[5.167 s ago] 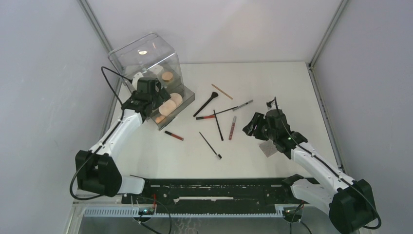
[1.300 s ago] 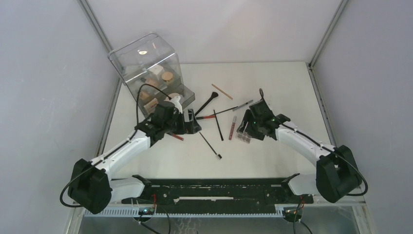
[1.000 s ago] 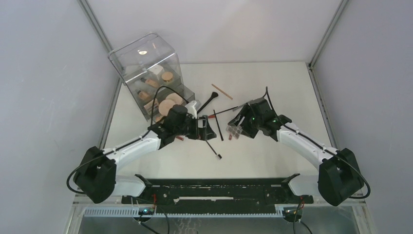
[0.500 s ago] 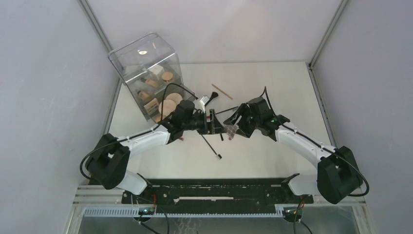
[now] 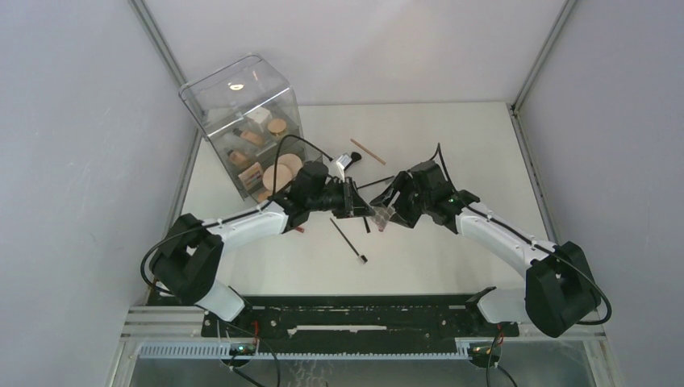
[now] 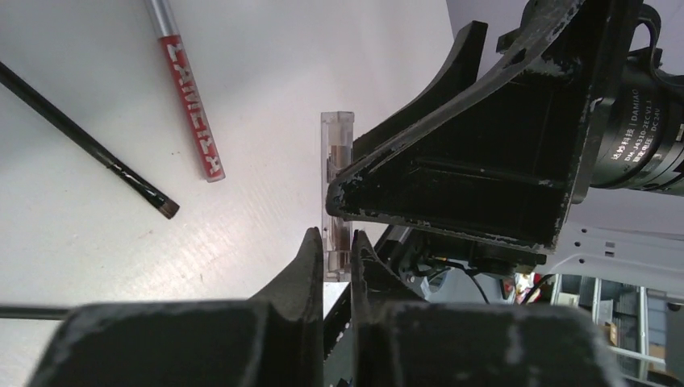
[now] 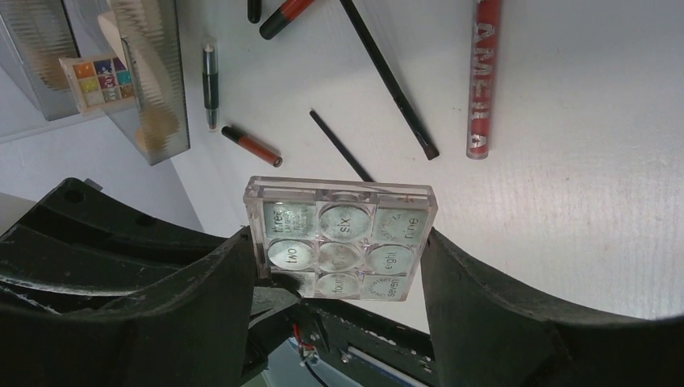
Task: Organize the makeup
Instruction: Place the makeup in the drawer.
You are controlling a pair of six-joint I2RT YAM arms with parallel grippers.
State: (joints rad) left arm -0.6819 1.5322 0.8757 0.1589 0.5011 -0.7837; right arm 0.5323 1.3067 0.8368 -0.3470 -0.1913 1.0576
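The palette (image 7: pixel 340 242) goes outward and to the left in the top view next, and my left gripper lets go over the drawer's tan compacts. That drawer is open.
A clear square palette (image 7: pixel 340 242) with nine pans, some round and some square, hangs above the table, upright between the two arms (image 5: pixel 381 214). My right gripper (image 7: pixel 337 238) is shut on it across its width, a finger against each side. My left gripper (image 6: pixel 332 238) is shut on the palette's thin edge (image 6: pixel 337 153), pinching one lower corner. In the top view the two grippers meet at mid-table, left (image 5: pixel 367 211) and right (image 5: pixel 389 210). On the table below lie a red lip tube (image 7: pixel 482 81) and thin black brushes (image 7: pixel 387 76).
The clear drawer box (image 5: pixel 242 113) stands at the back left, a drawer (image 5: pixel 278 173) pulled out with tan compacts in it. A loose brush (image 5: pixel 348 240), a wooden stick (image 5: pixel 367 151) and a small red tube (image 7: pixel 252 146) lie around the grippers.
My left arm has swung right from the drawer to the right gripper and its jaws have closed on the palette's edge. The right gripper lifted the palette and kept its grip.
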